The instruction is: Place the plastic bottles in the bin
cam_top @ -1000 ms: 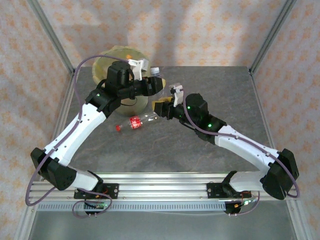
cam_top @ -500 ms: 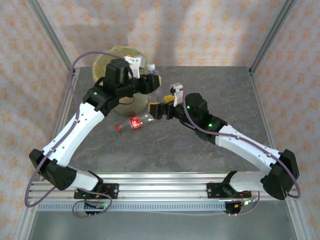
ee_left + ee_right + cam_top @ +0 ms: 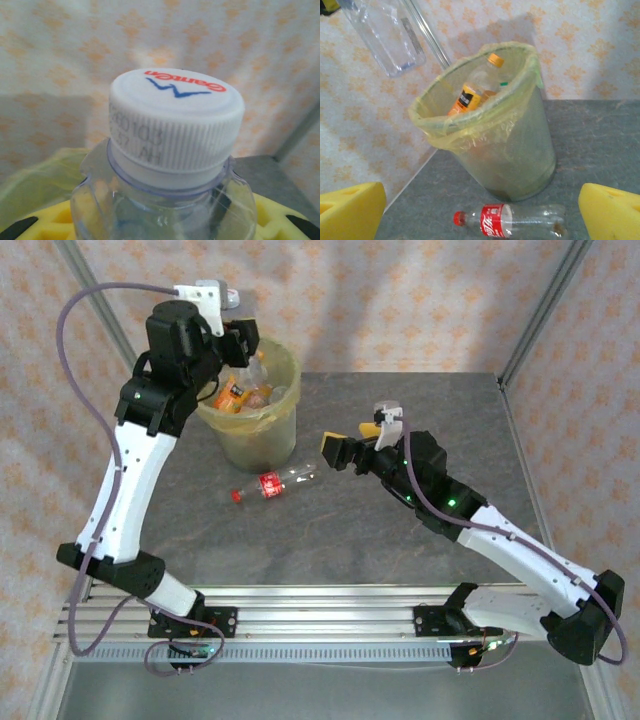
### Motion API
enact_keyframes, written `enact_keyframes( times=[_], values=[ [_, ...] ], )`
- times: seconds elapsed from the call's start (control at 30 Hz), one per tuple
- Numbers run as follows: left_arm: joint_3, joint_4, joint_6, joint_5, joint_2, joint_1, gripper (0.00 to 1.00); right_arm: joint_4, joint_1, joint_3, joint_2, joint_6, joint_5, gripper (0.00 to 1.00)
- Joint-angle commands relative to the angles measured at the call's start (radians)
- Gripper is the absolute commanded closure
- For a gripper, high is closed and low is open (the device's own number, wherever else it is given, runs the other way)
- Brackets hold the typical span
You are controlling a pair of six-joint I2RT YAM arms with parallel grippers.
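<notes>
The clear plastic bottle still hangs with its base above the bin's rim. Next, my left gripper turns and lowers into the bin's opening (image 3: 250, 390) to release it.
My left gripper (image 3: 240, 340) is raised above the bin (image 3: 258, 445) and shut on a clear plastic bottle with a white cap (image 3: 175, 120); its yellow pads (image 3: 282, 220) press on the bottle's shoulders. In the right wrist view that bottle (image 3: 387, 37) hangs above and left of the bin's rim (image 3: 470, 117). The pale yellow-green bin holds several bottles, one with an orange cap (image 3: 472, 92). A red-labelled, red-capped bottle (image 3: 272, 485) (image 3: 512, 221) lies on the table in front of the bin. My right gripper (image 3: 350, 447) (image 3: 480, 215) stands open just right of it, empty.
The grey table (image 3: 420, 410) is framed by metal posts (image 3: 100, 310) and patterned walls. The bin stands at the back left corner. Open tabletop lies to the right and near the front rail (image 3: 320, 600).
The left arm has lifted the white-capped bottle from beside the bin to above it. The right gripper has opened, let go of that bottle and drawn back to the right.
</notes>
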Motion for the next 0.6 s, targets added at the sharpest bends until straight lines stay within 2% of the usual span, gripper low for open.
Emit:
enact_keyframes(
  times=[0.0,0.27,0.57],
  values=[
    [0.082,-0.063,0.134,-0.111,0.066,0.026,0.62,-0.033,0.004,-0.017,-0.002,0.020,0.037,0.01],
    [0.264,-0.152,0.298,-0.263,0.229,0.065,0.62,-0.036,0.004,-0.032,0.008,0.033,0.047,0.01],
    [0.276,-0.142,0.385,-0.350,0.333,0.100,0.61,-0.043,0.004,-0.044,0.009,0.041,0.051,0.01]
  ],
)
